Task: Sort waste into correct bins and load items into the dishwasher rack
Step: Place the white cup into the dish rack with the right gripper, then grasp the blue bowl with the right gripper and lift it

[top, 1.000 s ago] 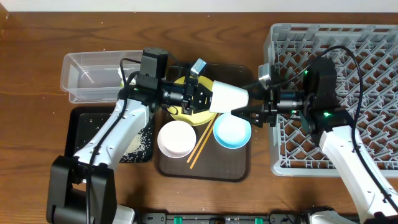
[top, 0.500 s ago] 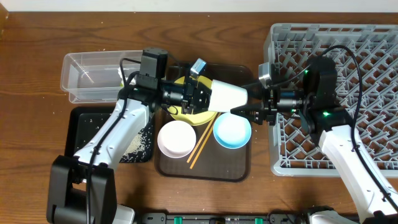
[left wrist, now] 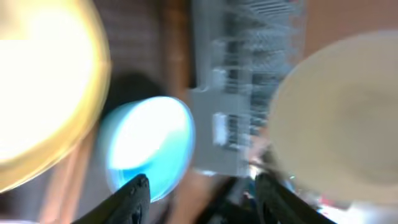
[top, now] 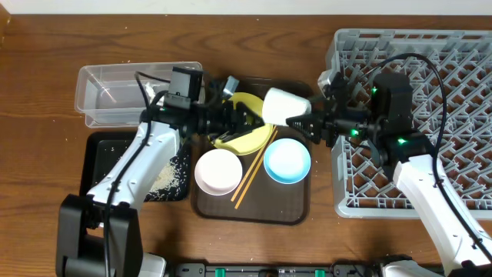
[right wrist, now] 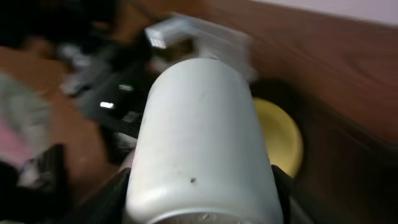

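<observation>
The right gripper moves to the right in the overhead view and down next, letting go of the cup (top: 283, 105) onto the rack's near half, since it stands empty.
The small pale cup (top: 283, 105) lies on its side in the air above the brown tray, and my right gripper (top: 306, 123) is shut on it from the right. In the right wrist view the cup (right wrist: 199, 137) fills the space between both fingers (right wrist: 115, 193). My left gripper (top: 250, 123) stands open just left of the cup, over the yellow plate (top: 247, 132), with nothing between its fingertips (left wrist: 134, 199). A white bowl (top: 218, 171), a light-blue bowl (top: 287, 160) and the chopsticks (top: 254, 168) rest on the tray. The grey dishwasher rack (top: 446, 77) is at the right.
The dark brown serving tray (top: 254, 209) sits mid-table. A clear tub (top: 115, 92) is at the back left, and a black tray (top: 104, 154) with rice grains (top: 165, 178) lies in front of it. The left wrist view is blurred.
My left gripper has opened, let go of the cup and drawn back to the left. The right gripper now holds the cup alone, shifted slightly toward the back.
</observation>
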Motion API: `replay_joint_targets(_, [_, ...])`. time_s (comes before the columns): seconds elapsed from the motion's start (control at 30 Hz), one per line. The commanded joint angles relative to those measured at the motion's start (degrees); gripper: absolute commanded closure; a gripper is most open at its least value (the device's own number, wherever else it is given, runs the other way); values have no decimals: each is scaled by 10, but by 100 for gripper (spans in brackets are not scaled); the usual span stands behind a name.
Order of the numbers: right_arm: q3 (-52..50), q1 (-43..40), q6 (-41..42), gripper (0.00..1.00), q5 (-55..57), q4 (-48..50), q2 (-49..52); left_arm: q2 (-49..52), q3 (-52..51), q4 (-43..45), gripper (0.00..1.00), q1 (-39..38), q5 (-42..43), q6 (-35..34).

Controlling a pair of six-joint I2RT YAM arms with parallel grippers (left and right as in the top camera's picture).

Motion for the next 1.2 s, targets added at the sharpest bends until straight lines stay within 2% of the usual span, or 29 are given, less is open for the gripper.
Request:
replay_joint_targets(0.0, [17, 2, 7, 75, 123, -39, -12, -45, 3, -38, 40, 22, -160, 85])
replay_joint_targets(0.13, [68, 2, 8, 85, 206, -142, -35, -104, 3, -105, 40, 43, -241, 116])
replay_joint_targets(0.33, [193, -2, 9, 88, 368, -357, -47, -186, 3, -210, 39, 57, -365, 117])
replay_joint_targets(0.43, [235, -20, 46, 93, 448, -443, -47, -213, 3, -241, 39, 57, -399, 117])
replay_joint_targets(0.57, [251, -73, 108, 94, 514, -525, -47, -228, 3, -252, 38, 57, -405, 117])
replay_joint_targets(0.67, [251, -130, 139, 96, 536, -571, -47, -228, 3, -254, 38, 57, -405, 117])
replay_joint_targets(0.83, [250, -226, 143, 97, 564, -611, -47, -228, 3, -256, 38, 57, -405, 117])
replay_joint_targets(1.17, [192, -339, 141, 99, 561, -610, -30, -227, 3, -256, 37, 57, -405, 117])
